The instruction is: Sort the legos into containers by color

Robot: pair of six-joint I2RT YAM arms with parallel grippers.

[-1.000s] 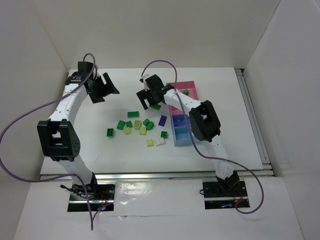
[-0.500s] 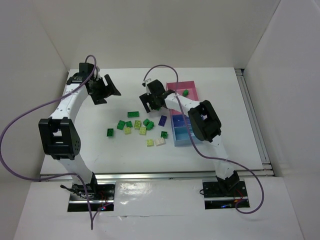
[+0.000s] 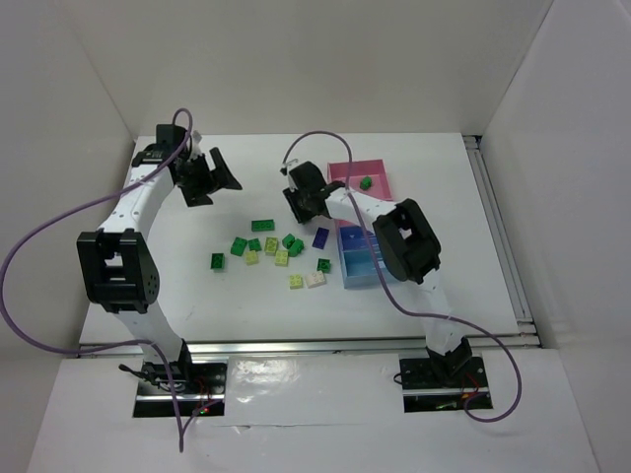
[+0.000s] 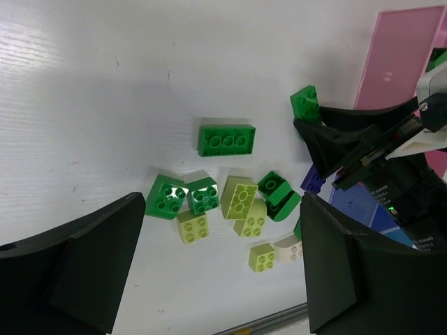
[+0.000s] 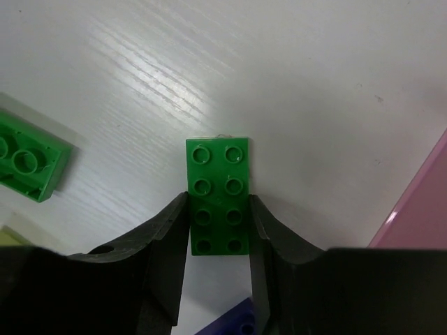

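The open left gripper moves back next and lowers over one green lego point(image 3: 217, 261) to close around it, since that lego sits alone, clear of the cluster.
My right gripper point(image 5: 218, 230) is shut on a dark green two-by-four lego point(image 5: 217, 192) that lies flat on the white table, its jaws pressed against the long sides. In the top view this right gripper point(image 3: 299, 204) sits just left of the pink container point(image 3: 347, 169), which holds one green lego point(image 3: 366, 182). The joined blue containers point(image 3: 357, 261) continue toward the front. Loose green and yellow-green legos point(image 3: 266, 246), a purple one point(image 3: 320, 237) and a cream one point(image 3: 315, 279) lie mid-table. My left gripper point(image 3: 219, 175) hangs open at the back left, holding nothing.
A flat green lego point(image 4: 226, 139) lies apart behind the cluster. One green lego point(image 3: 216, 260) sits alone at the left. White walls enclose the table, and a metal rail point(image 3: 498, 236) runs along its right edge.
My right gripper has slid a little right and to the front and closed on the green two-by-four lego. The left gripper has drifted slightly right and to the front and stays open.
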